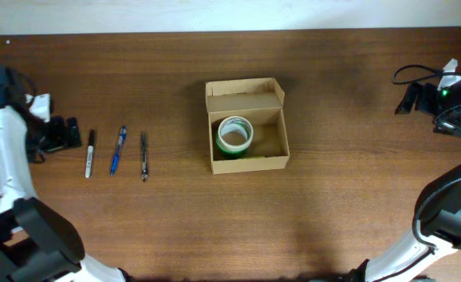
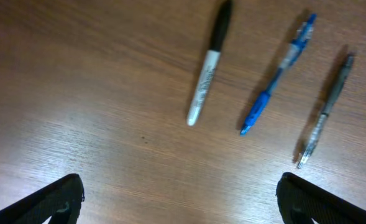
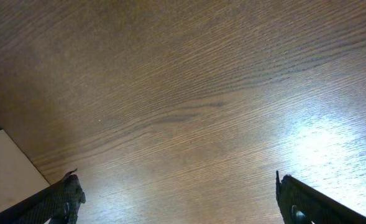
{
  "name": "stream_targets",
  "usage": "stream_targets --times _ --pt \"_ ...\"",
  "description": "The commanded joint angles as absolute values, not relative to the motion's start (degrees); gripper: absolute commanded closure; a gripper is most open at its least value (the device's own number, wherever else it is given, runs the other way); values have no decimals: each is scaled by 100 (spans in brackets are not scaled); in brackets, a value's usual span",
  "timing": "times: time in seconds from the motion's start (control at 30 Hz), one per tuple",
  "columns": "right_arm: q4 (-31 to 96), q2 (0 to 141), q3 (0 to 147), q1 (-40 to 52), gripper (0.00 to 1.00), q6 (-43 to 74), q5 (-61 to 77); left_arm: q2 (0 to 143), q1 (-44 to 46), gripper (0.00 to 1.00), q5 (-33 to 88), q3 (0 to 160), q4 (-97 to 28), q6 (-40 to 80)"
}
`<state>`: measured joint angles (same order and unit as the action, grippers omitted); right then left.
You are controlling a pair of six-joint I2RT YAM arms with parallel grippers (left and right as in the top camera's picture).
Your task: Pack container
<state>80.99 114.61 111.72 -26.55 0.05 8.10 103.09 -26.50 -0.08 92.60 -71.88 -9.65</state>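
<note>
My left gripper should next go down and move toward the container, onto the marker where cap meets white body, because the marker is the nearest in the row.
The tan cardboard container stands open at the table's middle, its flap lid folded back. A green tape roll lies inside, on the left. A black-and-white marker, a blue pen and a grey pen lie in a row left of the box; the left wrist view shows the marker, blue pen and grey pen. My left gripper is open and empty, just left of the marker. My right gripper is open and empty at the far right.
A white wall runs along the table's back edge. The tan side of the box shows at the left edge in the right wrist view. Bare wood lies between the box and my right gripper.
</note>
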Motion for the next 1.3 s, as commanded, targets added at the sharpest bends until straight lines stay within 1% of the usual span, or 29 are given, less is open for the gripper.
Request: stream_targets --times 0.0,0.17,0.37,0.8,0.93,1.07,1.2,1.27 --pt "8101 11461 11190 -2626 1 51 884 10724 -2766 0 395 9338 -7153 -1533" --pt "8101 11461 11190 -2626 1 51 884 11080 -2460 1 -207 9338 -6914 -1505" --pt "8101 11461 11190 -2626 1 51 884 11625 -2237 8 -377 9338 -6504 -1509" --pt "8101 11461 11190 -2626 1 51 884 12479 -2130 8 -458 9338 -6071 -1586" --pt "8101 11461 11190 -2626 1 51 884 12569 -1938 24 -731 9338 -6047 -1697" --pt "8101 11461 11190 -2626 1 51 884 12569 -1782 25 -757 9336 -6007 -2062" --pt "8101 11461 11190 -2626 1 51 884 12569 -1712 28 -760 9317 -6001 -2093" --pt "8101 11461 11190 -2626 1 51 884 12569 -1715 28 -766 9284 -5994 -2062"
